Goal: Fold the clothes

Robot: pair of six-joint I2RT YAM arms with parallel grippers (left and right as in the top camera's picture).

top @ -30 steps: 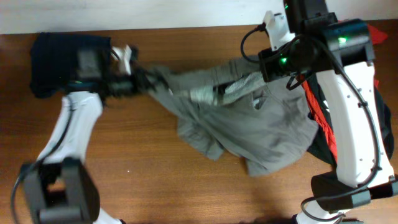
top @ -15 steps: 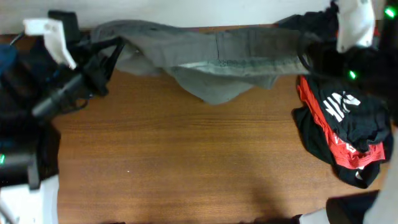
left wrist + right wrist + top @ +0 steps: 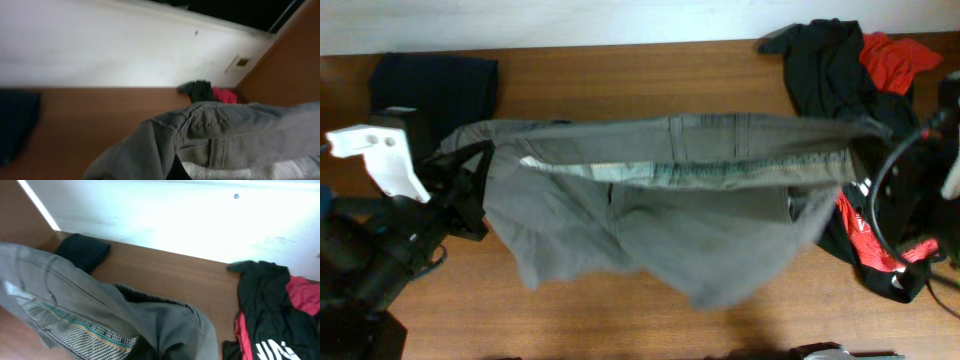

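The bare tabletop [image 3: 542, 88] [image 3: 92, 112] beside the folded navy garment is below and outward of the robot's left gripper, so the left gripper next needs to lower outward there and let go of the hanging waistband end.
A pair of grey shorts [image 3: 660, 210] hangs stretched in the air across the table, waistband up, its patterned lining showing. My left gripper [image 3: 470, 185] is shut on the left end of the waistband [image 3: 210, 135]. My right gripper [image 3: 865, 150] is shut on the right end [image 3: 165, 325]. The tips of the fingers show at the bottom edge in both wrist views. The legs of the shorts hang loose toward the front of the table.
A folded dark navy garment [image 3: 435, 85] lies at the back left and shows in the right wrist view [image 3: 82, 250]. A black and red pile of clothes [image 3: 865, 70] lies at the right. The brown table [image 3: 620, 320] has a white wall behind.
Both arms have lifted the shorts off the table, pulled the waistband taut, and brought them from the back edge toward the middle, hanging higher and more open.
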